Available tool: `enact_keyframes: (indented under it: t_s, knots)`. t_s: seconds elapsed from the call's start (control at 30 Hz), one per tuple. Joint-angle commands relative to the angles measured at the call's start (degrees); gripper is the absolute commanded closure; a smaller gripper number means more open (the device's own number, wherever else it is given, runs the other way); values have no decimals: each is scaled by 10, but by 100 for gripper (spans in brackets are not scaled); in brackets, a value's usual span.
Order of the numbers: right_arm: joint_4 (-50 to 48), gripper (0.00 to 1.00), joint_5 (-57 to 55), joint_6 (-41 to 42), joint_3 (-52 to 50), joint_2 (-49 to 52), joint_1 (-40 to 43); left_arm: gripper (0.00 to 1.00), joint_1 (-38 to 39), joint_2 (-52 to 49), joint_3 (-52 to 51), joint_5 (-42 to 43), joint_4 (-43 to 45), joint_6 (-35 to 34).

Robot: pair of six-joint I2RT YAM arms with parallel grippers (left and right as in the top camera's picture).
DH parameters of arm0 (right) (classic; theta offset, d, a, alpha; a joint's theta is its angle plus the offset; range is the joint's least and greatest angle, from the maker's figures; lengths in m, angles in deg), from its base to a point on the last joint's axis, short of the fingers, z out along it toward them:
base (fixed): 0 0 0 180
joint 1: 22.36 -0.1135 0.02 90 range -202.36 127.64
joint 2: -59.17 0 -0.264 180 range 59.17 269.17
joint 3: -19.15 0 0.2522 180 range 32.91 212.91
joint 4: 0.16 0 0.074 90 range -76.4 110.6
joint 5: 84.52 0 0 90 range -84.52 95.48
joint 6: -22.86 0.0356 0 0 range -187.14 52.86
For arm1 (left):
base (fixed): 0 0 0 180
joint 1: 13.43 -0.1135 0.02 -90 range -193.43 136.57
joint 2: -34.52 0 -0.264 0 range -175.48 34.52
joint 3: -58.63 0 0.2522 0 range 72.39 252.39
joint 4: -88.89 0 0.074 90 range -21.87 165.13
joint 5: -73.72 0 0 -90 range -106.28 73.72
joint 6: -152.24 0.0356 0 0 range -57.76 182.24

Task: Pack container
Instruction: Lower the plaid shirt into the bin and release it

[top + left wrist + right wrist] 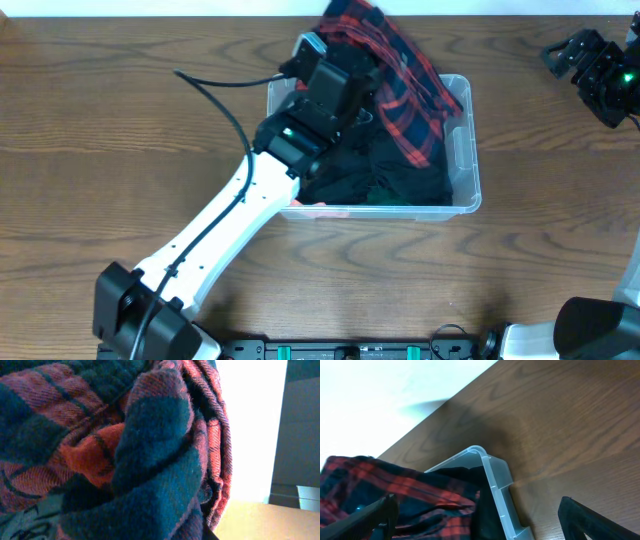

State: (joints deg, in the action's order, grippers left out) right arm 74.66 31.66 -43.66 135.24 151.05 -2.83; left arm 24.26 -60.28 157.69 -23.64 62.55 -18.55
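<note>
My left gripper will next move back and down over the black garment [390, 175] to let go of the plaid cloth [405, 70], because that garment is below the gripper and farther back.
The clear plastic container [466, 150] stands at the table's middle back, filled with a black garment [390, 175] and a red and dark blue plaid cloth [405, 70]. The plaid cloth bunches up over the back rim. My left gripper [335, 75] is held high above the container, from the front left, and is shut on the plaid cloth, which fills much of the left wrist view [125, 450]; its fingers are hidden. My right gripper [572, 58] is open and empty at the far right back. Its wrist view shows the container's corner [495, 477] and the plaid cloth [395, 490] between its spread fingers [485, 520].
The wooden table [120, 120] extends left, right and in front of the container. The left arm's black cable [225, 100] loops over the table left of the container. A pale wall lies beyond the table's back edge [395, 400].
</note>
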Motion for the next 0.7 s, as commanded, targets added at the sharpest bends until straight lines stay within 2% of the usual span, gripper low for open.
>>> enact_keyframes:
  t_s: [0.0,0.27,0.53,0.67]
  knots:
    - [1,1,6,2,0,0,3,94,20,12,9,-22,-2,-17]
    - [1,1,6,2,0,0,3,94,58,12,9,-53,-53,-13]
    - [1,1,6,2,0,0,3,94,72,11,9,-146,-172,4]
    - [1,1,6,2,0,0,3,94,72,11,9,-159,-221,29]
